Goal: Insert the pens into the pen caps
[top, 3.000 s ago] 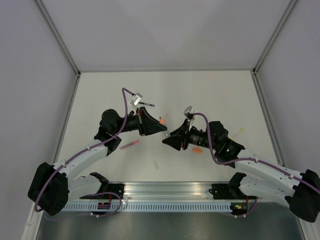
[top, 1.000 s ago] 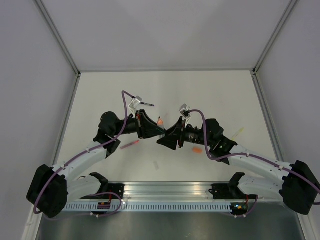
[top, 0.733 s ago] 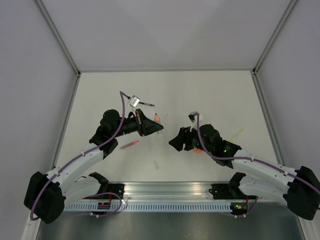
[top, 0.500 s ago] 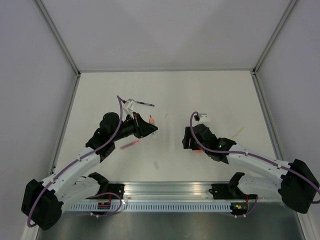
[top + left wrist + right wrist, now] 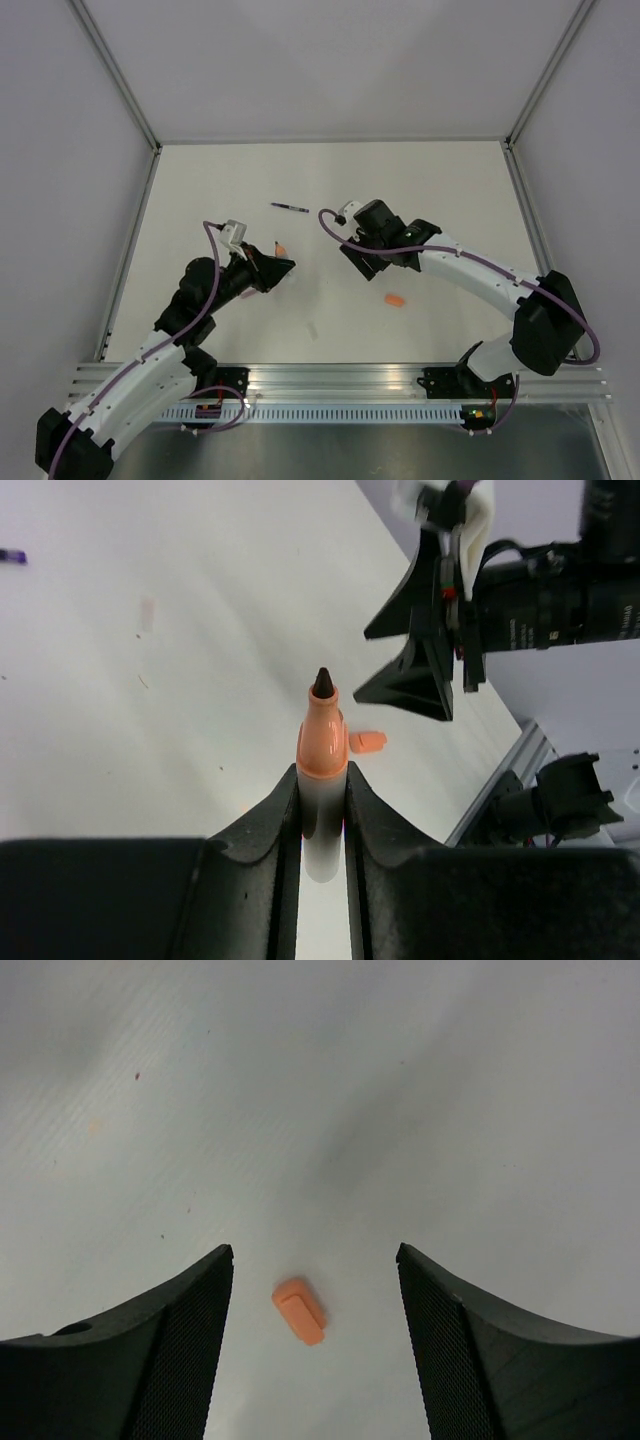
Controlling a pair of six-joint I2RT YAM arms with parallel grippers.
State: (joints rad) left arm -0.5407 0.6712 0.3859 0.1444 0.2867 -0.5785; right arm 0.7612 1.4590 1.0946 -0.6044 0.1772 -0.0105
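Observation:
The orange-red cap lies below my open right gripper, nearer the metal bar, so my right gripper moves down and back onto the middle of the orange-red cap [image 5: 299, 1311] next.
My left gripper [image 5: 274, 268] is shut on a pen [image 5: 322, 755] with a pale barrel, an orange collar and a dark tip; the tip sticks out past the fingers [image 5: 270, 825]. In the top view the pen's tip [image 5: 277, 247] points away from the arm. One orange-red cap [image 5: 396, 299] lies on the table; the left wrist view shows it [image 5: 367, 741] just beyond the pen. My right gripper [image 5: 358, 264] is open and empty above the table, and the cap [image 5: 299, 1310] shows between its fingers [image 5: 190, 1330]. A dark purple pen [image 5: 289, 207] lies further back. The red-pink pen is partly hidden by the left gripper and the pale yellow pen is out of view.
The table is white with grey walls at left, right and back. A metal rail [image 5: 330, 385] runs along the near edge. My right gripper shows in the left wrist view [image 5: 425, 675], pointing down at the table. The right arm [image 5: 480, 272] arches over the table's right half.
The two grippers were close together mid-table and have drawn apart. The left pulled back to the near left with the pen. The right arm swung back, its gripper now open over the cap.

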